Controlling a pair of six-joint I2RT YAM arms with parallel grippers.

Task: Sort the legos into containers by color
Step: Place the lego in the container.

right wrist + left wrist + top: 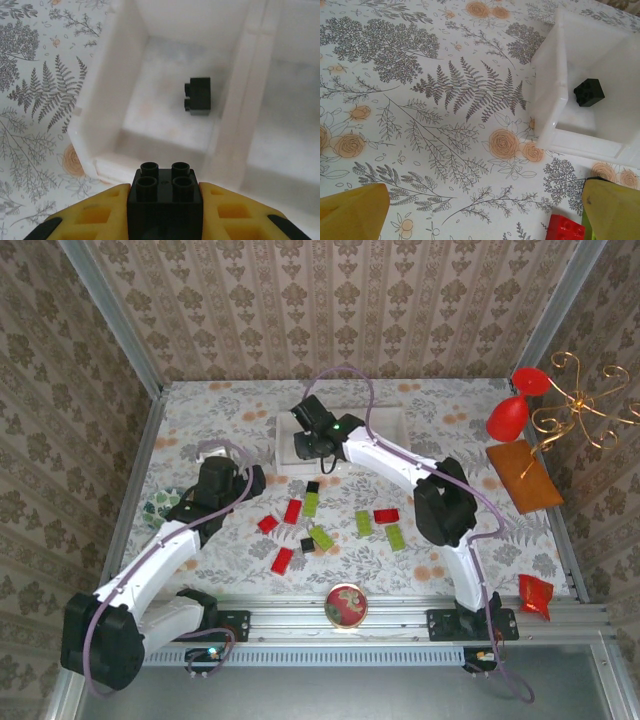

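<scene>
The right gripper moves down and toward the tray's end, over the bare bottom of the compartment, and releases next, since a matching black lego already lies there.
My right gripper [166, 194] is shut on a black lego [166, 205], studs up, hanging over the near edge of the white tray's [240, 125] left compartment. A second black lego [199, 96] lies inside that compartment. In the top view the right gripper [303, 448] hovers over the tray's [390, 428] left end. Red legos [292, 510], green legos [321, 537] and two black legos [313, 486] lie scattered on the flowered cloth in front. My left gripper [485, 215] is open above bare cloth, just left of the tray [547, 105], with a red lego [566, 228] near its right finger [612, 210].
A round red-patterned dish [347, 605] sits at the near rail. A red goblet [515, 405], a gold wire ornament [580, 405] and a brown pad [523, 475] stand at the right. A red wrapper [535, 595] lies near the right corner. Wallpapered walls enclose the table.
</scene>
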